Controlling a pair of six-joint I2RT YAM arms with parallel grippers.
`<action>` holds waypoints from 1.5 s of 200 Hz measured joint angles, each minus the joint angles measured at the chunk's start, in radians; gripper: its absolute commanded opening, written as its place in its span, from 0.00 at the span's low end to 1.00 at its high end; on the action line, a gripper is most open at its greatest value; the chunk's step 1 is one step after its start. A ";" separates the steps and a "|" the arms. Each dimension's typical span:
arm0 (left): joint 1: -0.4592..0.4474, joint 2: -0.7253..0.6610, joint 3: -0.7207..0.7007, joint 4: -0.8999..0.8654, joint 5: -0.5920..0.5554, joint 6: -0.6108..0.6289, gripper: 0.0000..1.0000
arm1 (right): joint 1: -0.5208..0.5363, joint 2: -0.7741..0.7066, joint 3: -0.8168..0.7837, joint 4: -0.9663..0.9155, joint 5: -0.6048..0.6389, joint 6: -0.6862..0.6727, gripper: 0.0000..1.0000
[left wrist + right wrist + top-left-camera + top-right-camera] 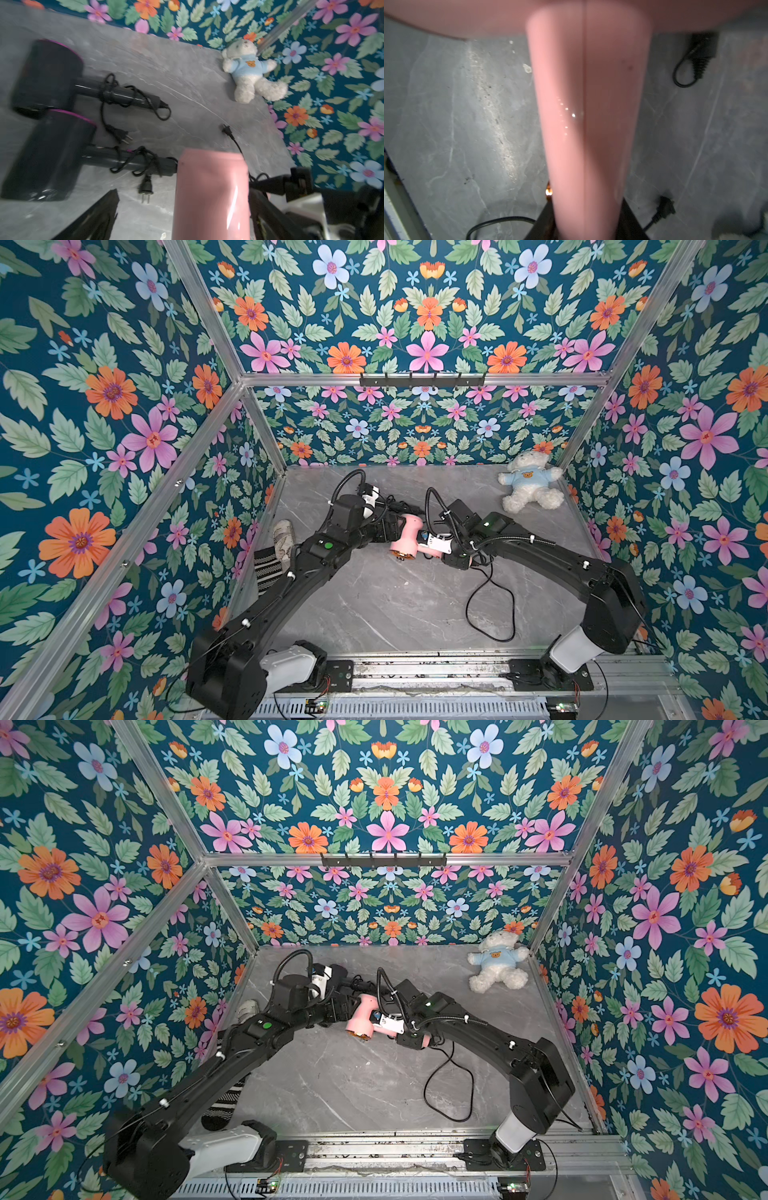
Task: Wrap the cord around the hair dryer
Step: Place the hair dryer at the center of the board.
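My right gripper holds the hair dryer and next needs to move it back and down onto the marble [404,588] [498,110] beside the cord's loop and let go of it. That part of the marble is bare.
The pink hair dryer [408,537] is held just above the table's middle in both top views. My right gripper [587,207] is shut on its handle [587,116], which runs out between the dark fingers. My left gripper [187,193] is open, and the pink barrel [212,195] sits between its fingers with a gap on one side. The black cord [490,605] trails from under my right wrist and lies in a loose loop on the table. Its plug [226,129] rests flat on the marble beyond the barrel.
Two black hair dryers [47,76] [49,155] with cords wound on their handles lie behind my left arm. A white teddy bear [530,483] sits at the back right corner. A striped sock [266,568] and a patterned shoe [284,535] lie against the left wall.
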 measured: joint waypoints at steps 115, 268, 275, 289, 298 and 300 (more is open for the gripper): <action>0.011 -0.076 -0.119 -0.294 -0.286 -0.116 0.99 | 0.150 0.341 0.113 0.012 -0.148 0.084 0.42; -0.111 0.224 -0.012 -0.342 -0.251 -0.090 0.99 | -0.047 -0.098 -0.052 0.077 -0.054 0.599 0.91; -0.115 0.247 -0.005 -0.344 -0.255 -0.091 0.99 | -0.062 -0.121 -0.078 0.072 -0.022 0.648 0.92; -0.125 0.283 0.000 -0.347 -0.263 -0.090 0.99 | -0.080 -0.190 -0.149 0.069 0.060 0.739 0.99; -0.130 0.298 -0.006 -0.341 -0.267 -0.088 0.99 | -0.082 -0.249 -0.205 0.079 0.084 0.780 0.99; -0.131 0.299 -0.010 -0.336 -0.267 -0.088 0.99 | -0.082 -0.264 -0.218 0.082 0.089 0.788 0.99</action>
